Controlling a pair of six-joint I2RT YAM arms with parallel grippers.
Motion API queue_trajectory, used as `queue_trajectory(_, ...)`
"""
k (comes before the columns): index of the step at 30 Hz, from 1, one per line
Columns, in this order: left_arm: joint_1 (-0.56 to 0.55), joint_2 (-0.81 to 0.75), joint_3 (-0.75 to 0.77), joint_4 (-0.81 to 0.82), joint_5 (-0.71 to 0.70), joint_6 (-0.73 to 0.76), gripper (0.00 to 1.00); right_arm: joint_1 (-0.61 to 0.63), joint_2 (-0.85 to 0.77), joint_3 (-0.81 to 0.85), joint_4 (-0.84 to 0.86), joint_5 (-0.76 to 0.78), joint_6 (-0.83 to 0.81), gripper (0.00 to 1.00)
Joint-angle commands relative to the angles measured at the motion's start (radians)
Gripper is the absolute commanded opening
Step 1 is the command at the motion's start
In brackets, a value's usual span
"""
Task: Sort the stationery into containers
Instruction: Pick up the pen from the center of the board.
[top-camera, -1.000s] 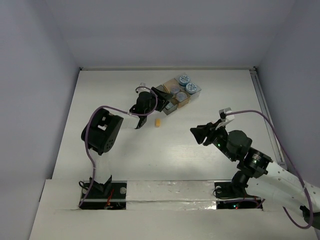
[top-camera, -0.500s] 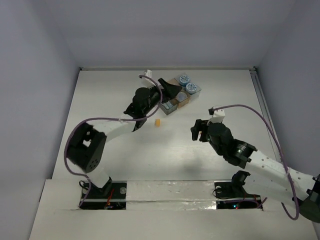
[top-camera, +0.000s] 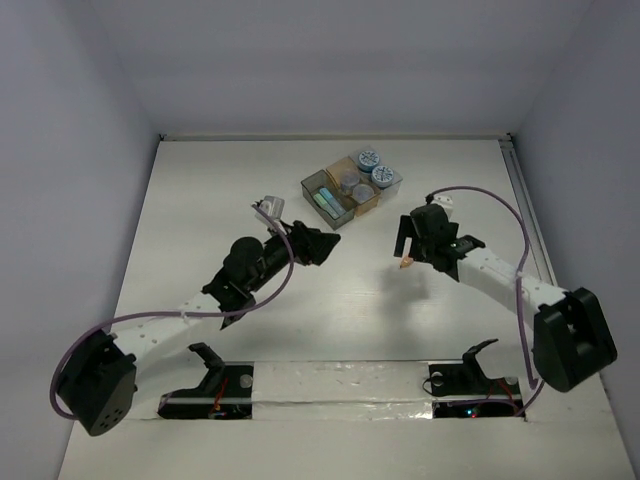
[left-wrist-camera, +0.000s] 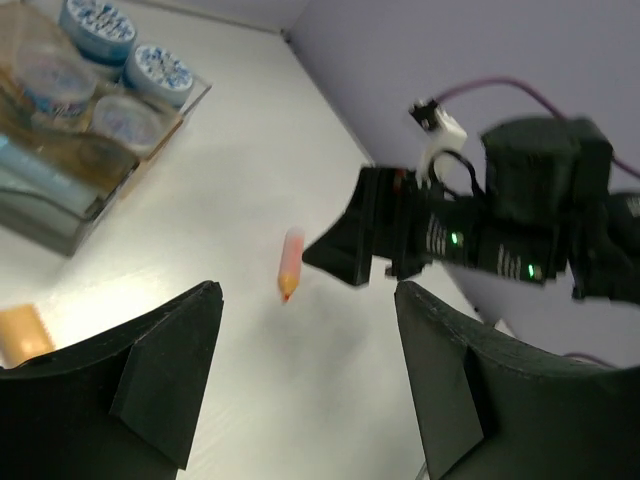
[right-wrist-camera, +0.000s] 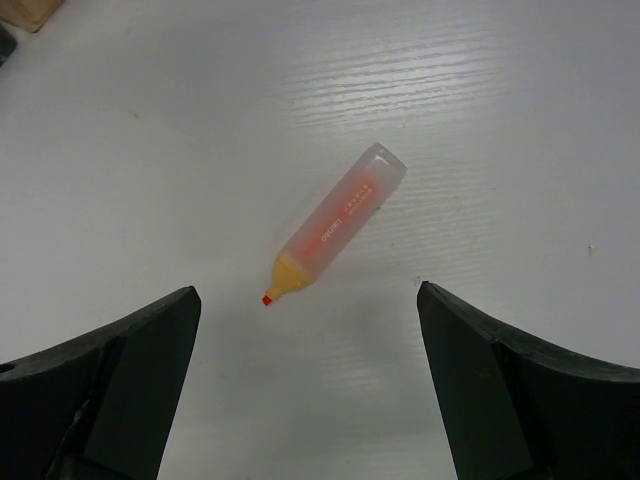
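Observation:
My right gripper should go straight down onto the orange highlighter (right-wrist-camera: 335, 225) below, at its yellow tip end (right-wrist-camera: 295, 272), and close, because that end of the highlighter points between the gripper's open fingers.
The joined containers (top-camera: 352, 186) stand at the far middle and also show in the left wrist view (left-wrist-camera: 150, 140). The clear box holds two blue-and-white rolls (top-camera: 376, 167). The tan box holds purplish-grey cylinders (left-wrist-camera: 124, 114). The dark grey box holds light blue and green sticks (top-camera: 325, 200). An orange highlighter (right-wrist-camera: 335, 225) lies flat on the table (top-camera: 406, 263), just ahead of my right gripper (right-wrist-camera: 308, 292), which is open and hovers over it. My left gripper (left-wrist-camera: 308, 290) is open and empty, left of the highlighter (left-wrist-camera: 290, 262). A small tan block (left-wrist-camera: 20, 335) lies beside its left finger.
A white table with walls at the back and both sides. The two grippers (top-camera: 322, 242) (top-camera: 411, 243) face each other across a short gap. The right gripper's black body (left-wrist-camera: 400, 235) fills the right part of the left wrist view.
My left gripper has drawn back from the containers toward the near side. My right arm has swung farther out and now points down at the orange highlighter. The tan block is now beside the left gripper.

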Motion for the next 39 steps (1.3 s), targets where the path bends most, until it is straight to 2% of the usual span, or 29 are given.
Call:
queue_trajectory(1,-0.007,-0.118,-0.054,-0.022,-0.004,0.046,0.66,-0.041,0.107,0.067,-0.009,-0.099,0.045,0.94)
queue_trajectory(4,-0.016,-0.181,-0.07,-0.087,-0.002,0.083,0.66,-0.052,0.216,0.088,0.014,-0.112,0.071,0.91)
queue_trajectory(8,-0.016,-0.235,-0.089,-0.15,-0.002,0.149,0.67,-0.052,0.324,0.119,0.035,-0.128,0.103,0.79)
queue_trajectory(13,-0.016,-0.246,-0.135,-0.139,-0.023,0.178,0.67,-0.052,0.376,0.116,0.046,-0.158,0.09,0.48)
queue_trajectory(17,-0.016,-0.225,-0.117,-0.162,-0.008,0.171,0.67,-0.052,0.363,0.082,0.084,-0.167,0.032,0.42)
queue_trajectory(18,-0.016,-0.217,-0.117,-0.165,-0.008,0.168,0.67,-0.052,0.362,0.082,0.084,-0.167,0.034,0.34)
queue_trajectory(22,-0.016,-0.192,-0.105,-0.176,-0.02,0.155,0.66,-0.052,0.331,0.076,0.133,-0.28,-0.051,0.22)
queue_trajectory(23,-0.016,-0.186,-0.103,-0.174,-0.022,0.151,0.66,-0.052,0.322,0.079,0.136,-0.305,-0.065,0.15)
queue_trajectory(27,-0.007,-0.134,-0.09,-0.171,-0.001,0.12,0.66,-0.037,0.226,0.073,0.172,-0.439,-0.149,0.09)
queue_trajectory(31,0.013,-0.079,-0.047,-0.18,0.047,0.086,0.67,-0.001,0.114,0.08,0.146,-0.59,-0.231,0.09)
queue_trajectory(36,0.05,0.028,0.022,-0.268,0.038,0.047,0.68,0.09,-0.001,0.064,0.138,-0.711,-0.257,0.08)
queue_trajectory(39,0.09,0.076,0.026,-0.214,0.136,-0.018,0.69,0.173,-0.02,0.054,0.156,-0.791,-0.268,0.08)
